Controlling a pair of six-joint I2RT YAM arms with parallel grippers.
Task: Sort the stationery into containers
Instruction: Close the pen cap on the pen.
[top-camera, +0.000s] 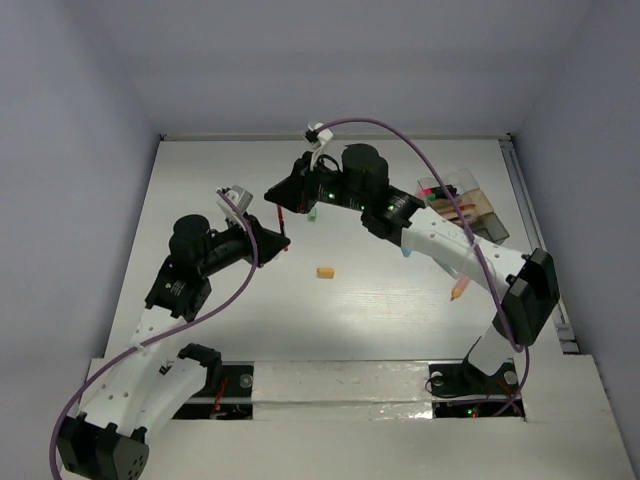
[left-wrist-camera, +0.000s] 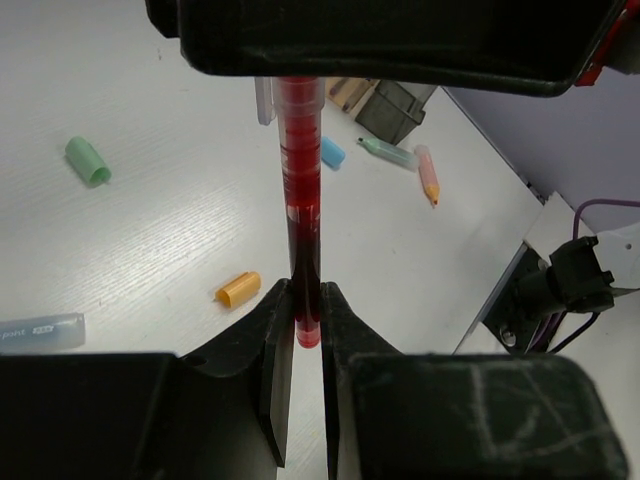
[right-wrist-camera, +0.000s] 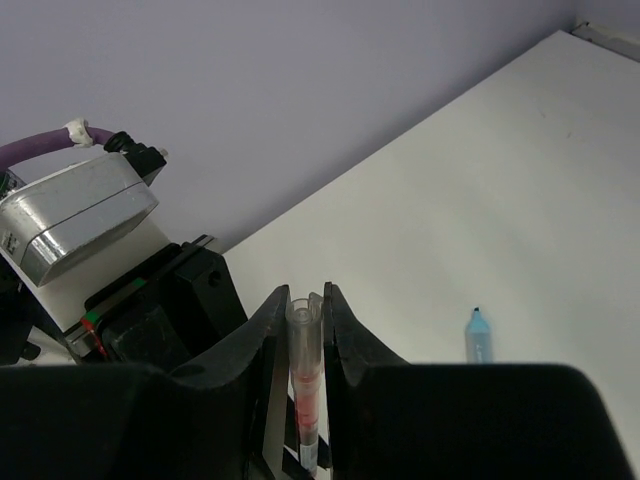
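I should swing my right gripper to the right in the top view, then lower it over the box's middle section (top-camera: 469, 209) to let go of the red pen, because other pens are there.
A thin red pen (left-wrist-camera: 301, 190) is held at both ends, a little above the table. My left gripper (left-wrist-camera: 306, 298) is shut on its lower red end. My right gripper (right-wrist-camera: 307, 303) is shut on its clear cap end (right-wrist-camera: 303, 330). In the top view the two grippers meet at the table's middle back, left (top-camera: 283, 238) and right (top-camera: 284, 197), with the pen (top-camera: 281, 222) between them. The clear compartment box (top-camera: 487, 222) stands at the far right with pens in it, away from both grippers.
On the table lie an orange cap (top-camera: 324, 271), a green cap (left-wrist-camera: 88, 160), a blue piece (left-wrist-camera: 331, 152), a green highlighter (left-wrist-camera: 388, 152) and a pink-orange one (top-camera: 460, 290). A pale blue pen (left-wrist-camera: 40, 330) lies at the left.
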